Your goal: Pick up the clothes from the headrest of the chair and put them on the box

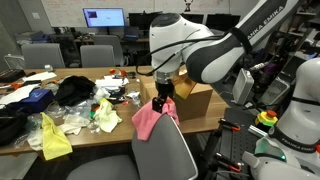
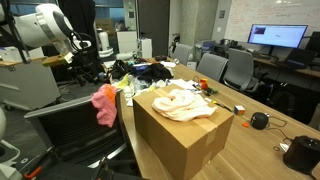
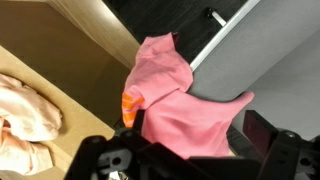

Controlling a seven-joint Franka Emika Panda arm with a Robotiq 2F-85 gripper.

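I will next move my gripper down onto the top part of the pink cloth (image 1: 165,107) (image 3: 187,121) and close on it, because it lies over the headrest right below my gripper.
A pink cloth with orange stripes (image 1: 150,120) hangs over the headrest of the grey chair (image 1: 165,155), next to the cardboard box (image 1: 196,98). It shows in both exterior views (image 2: 104,105) and fills the middle of the wrist view (image 3: 165,100). My gripper (image 1: 163,92) is right above the cloth. In the wrist view its fingers (image 3: 195,140) stand apart on either side of the cloth, so it looks open around it. A cream cloth (image 2: 185,103) lies on top of the box (image 2: 180,140) and shows at the left of the wrist view (image 3: 25,115).
A long wooden table (image 1: 80,80) holds a heap of clothes and bags (image 1: 60,110). Office chairs (image 2: 230,68) and monitors (image 2: 277,37) stand around it. A dark round object (image 2: 260,121) lies on the table beside the box.
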